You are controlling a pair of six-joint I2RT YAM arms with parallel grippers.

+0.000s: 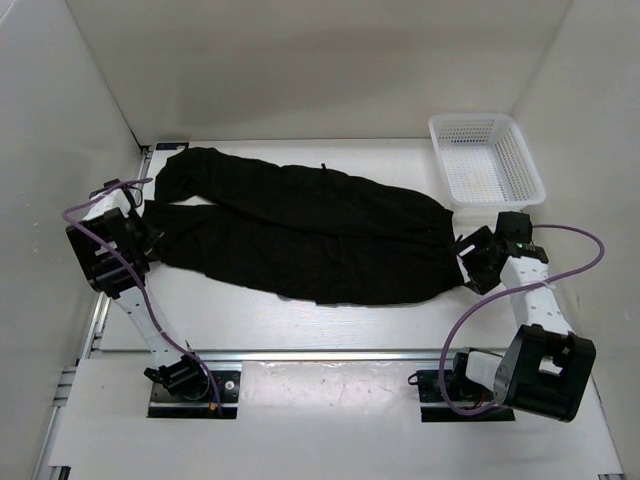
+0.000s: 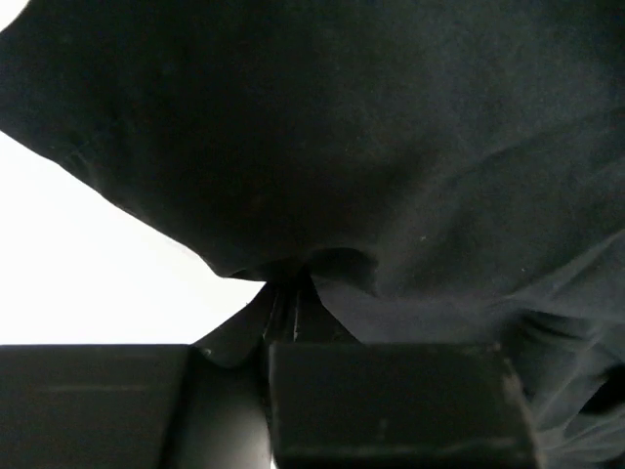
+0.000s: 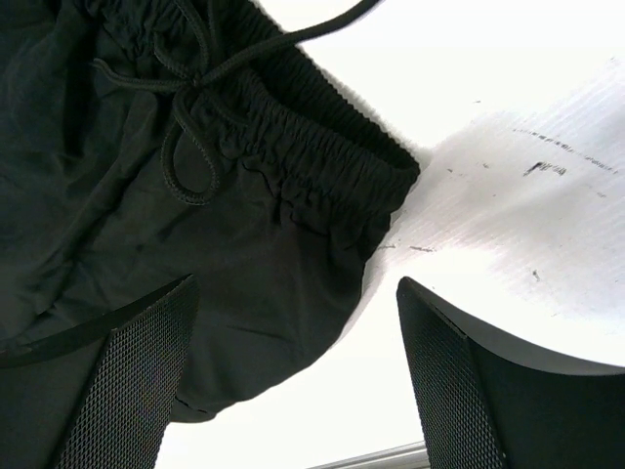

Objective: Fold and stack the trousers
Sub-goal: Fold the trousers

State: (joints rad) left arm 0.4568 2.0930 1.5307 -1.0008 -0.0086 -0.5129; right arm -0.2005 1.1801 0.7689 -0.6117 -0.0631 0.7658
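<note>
The edge of the trousers runs between the open fingers of my right gripper. I need to move that gripper down and to the left in the top view next, onto the waistband's near corner (image 1: 455, 281) (image 3: 379, 191).
The black trousers (image 1: 300, 230) lie spread across the table, leg ends at the left and waistband at the right. My left gripper (image 1: 152, 238) is at the leg ends. In the left wrist view it (image 2: 283, 313) is shut on a pinched fold of the trousers (image 2: 391, 147), which pulls into a small peak between the fingers. My right gripper (image 1: 468, 258) is at the waist end. It (image 3: 293, 293) stands open above the near corner of the elastic waistband (image 3: 322, 156), with the drawstring (image 3: 186, 88) further in; one finger is over cloth, the other over bare table.
A white mesh basket (image 1: 485, 160) stands at the back right, just beyond the waistband. White walls close in the left, back and right sides. A metal rail (image 1: 320, 352) runs along the near edge by the arm bases.
</note>
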